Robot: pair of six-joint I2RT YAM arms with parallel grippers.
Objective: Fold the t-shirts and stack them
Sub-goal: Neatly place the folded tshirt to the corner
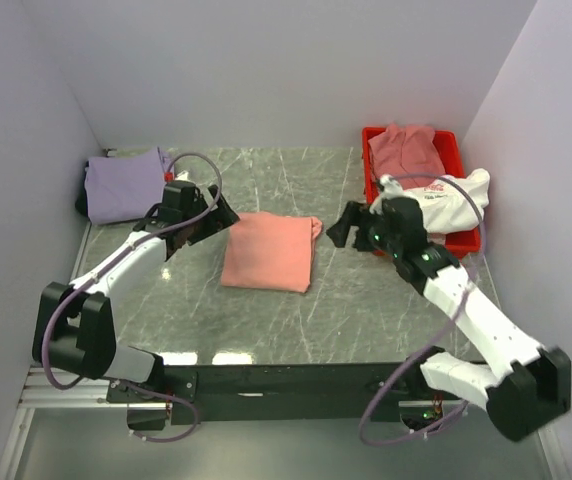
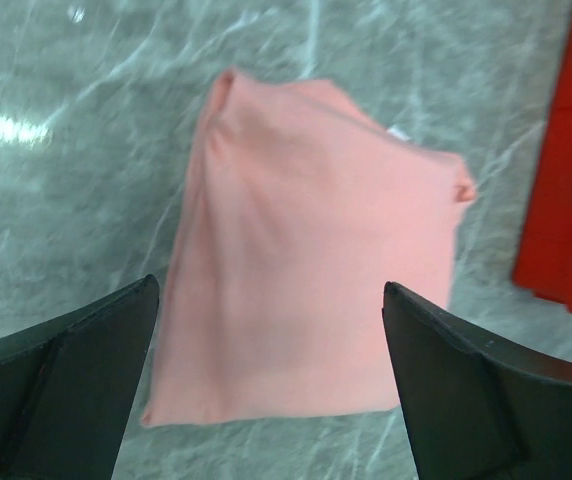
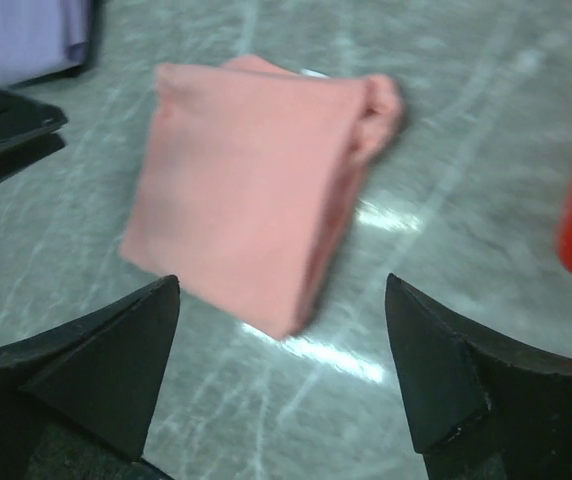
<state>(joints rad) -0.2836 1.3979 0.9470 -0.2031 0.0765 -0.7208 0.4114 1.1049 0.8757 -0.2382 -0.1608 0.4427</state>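
My left gripper comes down next, onto the salmon tee's long edge (image 1: 232, 249) (image 2: 185, 252) facing the lavender t-shirt.
A salmon-pink t-shirt (image 1: 266, 252) lies folded into a rectangle on the marble table (image 1: 366, 290), flat and free of both grippers. My left gripper (image 1: 221, 222) hovers at its upper left corner, open and empty. In the left wrist view the salmon tee (image 2: 306, 270) fills the space beyond the left gripper (image 2: 269, 285). My right gripper (image 1: 340, 226) stands just right of the shirt, open with nothing held. The right wrist view shows the salmon tee (image 3: 251, 180) ahead of the right gripper (image 3: 282, 282). A folded lavender t-shirt (image 1: 124, 184) rests at the far left.
A red bin (image 1: 466, 240) at the back right holds a dusty rose tee (image 1: 406, 150), and a white tee (image 1: 451, 205) hangs over its right rim. White walls close in the table on three sides. The bin's edge (image 2: 561, 170) shows in the left wrist view.
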